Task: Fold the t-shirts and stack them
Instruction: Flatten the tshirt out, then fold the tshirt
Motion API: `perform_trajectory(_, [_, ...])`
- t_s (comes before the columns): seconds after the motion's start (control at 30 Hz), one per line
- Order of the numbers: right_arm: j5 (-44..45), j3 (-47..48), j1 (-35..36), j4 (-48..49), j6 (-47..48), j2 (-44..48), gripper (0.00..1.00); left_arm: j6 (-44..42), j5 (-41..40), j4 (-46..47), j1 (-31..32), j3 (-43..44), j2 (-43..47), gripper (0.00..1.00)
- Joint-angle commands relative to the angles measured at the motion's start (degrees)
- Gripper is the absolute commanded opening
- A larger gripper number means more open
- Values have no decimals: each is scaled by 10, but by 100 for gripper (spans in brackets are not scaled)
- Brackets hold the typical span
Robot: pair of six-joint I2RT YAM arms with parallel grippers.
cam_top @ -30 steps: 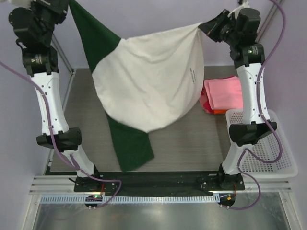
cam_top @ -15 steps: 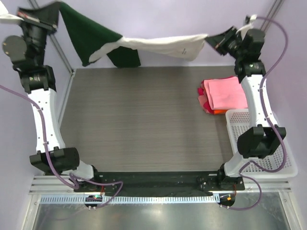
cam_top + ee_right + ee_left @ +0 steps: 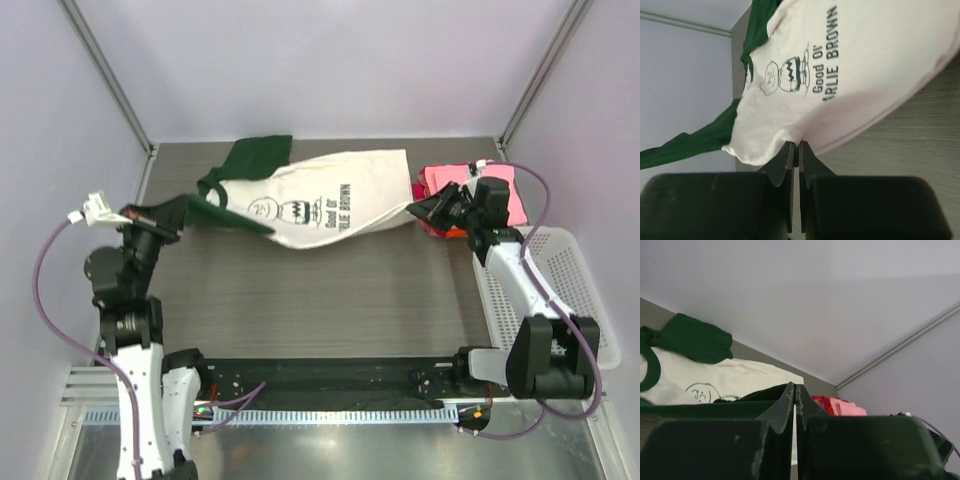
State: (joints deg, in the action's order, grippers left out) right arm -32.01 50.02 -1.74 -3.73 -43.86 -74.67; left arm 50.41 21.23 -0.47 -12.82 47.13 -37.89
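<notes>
My right gripper will next go down onto the shirt's cream end (image 3: 393, 188) (image 3: 900, 75) by the folded stack and let go of the hem, which still hangs above the table.
The cream-white t-shirt (image 3: 330, 200) with dark green sleeves and a "BROWN" print lies stretched across the far half of the table, print side up. It also shows in the left wrist view (image 3: 715, 380) and the right wrist view (image 3: 865, 65). My left gripper (image 3: 183, 212) (image 3: 795, 386) is shut on the green sleeve at the shirt's left end. My right gripper (image 3: 417, 210) (image 3: 796, 144) is shut on the cream hem at its right end. A folded stack of pink, red and orange shirts (image 3: 445, 177) (image 3: 847, 407) lies just behind my right gripper, partly hidden by the arm.
A white mesh basket (image 3: 565, 290) stands at the right edge, beside the right arm. Grey walls with corner posts close in the back and both sides. The wood-grain table (image 3: 330, 290) shows bare between the shirt and the arm bases.
Both arms have come down from high up. The shirt, which hung stretched in the air between them, now lies on the table with its print up. Both grippers have kept hold.
</notes>
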Motion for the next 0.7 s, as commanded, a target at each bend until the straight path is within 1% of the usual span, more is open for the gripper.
perform_trajectory(0.0, [0, -54, 9, -4, 47, 72, 1, 6, 12, -36, 1, -80, 79, 0])
perform_trajectory(0.03, [3, -69, 9, -27, 54, 97, 1, 6, 12, -48, 1, -95, 125, 0])
perform_trajectory(0.07, [5, -97, 9, -36, 59, 113, 1, -3, 11, -84, 1, -119, 145, 0])
perform_trajectory(0.1, [8, -113, 10, -46, 67, 127, 1, -8, 6, -103, 1, -126, 168, 0])
perform_trajectory(0.13, [14, -140, 11, -64, 69, 155, 1, -19, -2, -142, 0, -134, 203, 1])
perform_trajectory(0.27, [26, -183, 14, -116, 78, 203, 1, -41, -31, -200, 1, -136, 268, 0])
perform_trajectory(0.3, [33, -189, 14, -122, 80, 214, 1, -44, -43, -204, 1, -136, 271, 0])
perform_trajectory(0.33, [54, -195, 14, -127, 80, 220, 1, -44, -44, -204, 1, -133, 269, 0])
perform_trajectory(0.43, [64, -199, 14, -131, 80, 230, 1, -44, -36, -190, 1, -122, 234, 0])
perform_trajectory(0.53, [83, -182, 14, -134, 83, 211, 1, -40, -38, -112, 0, -117, 187, 0])
perform_trajectory(0.6, [99, -163, 13, -134, 85, 184, 1, -36, -37, -75, 1, -114, 136, 0])
perform_trajectory(0.63, [106, -156, 14, -135, 85, 173, 1, -30, -35, -41, 1, -108, 112, 0])
perform_trajectory(0.67, [116, -143, 14, -135, 86, 163, 1, -27, -20, -23, 1, -103, 89, 0])
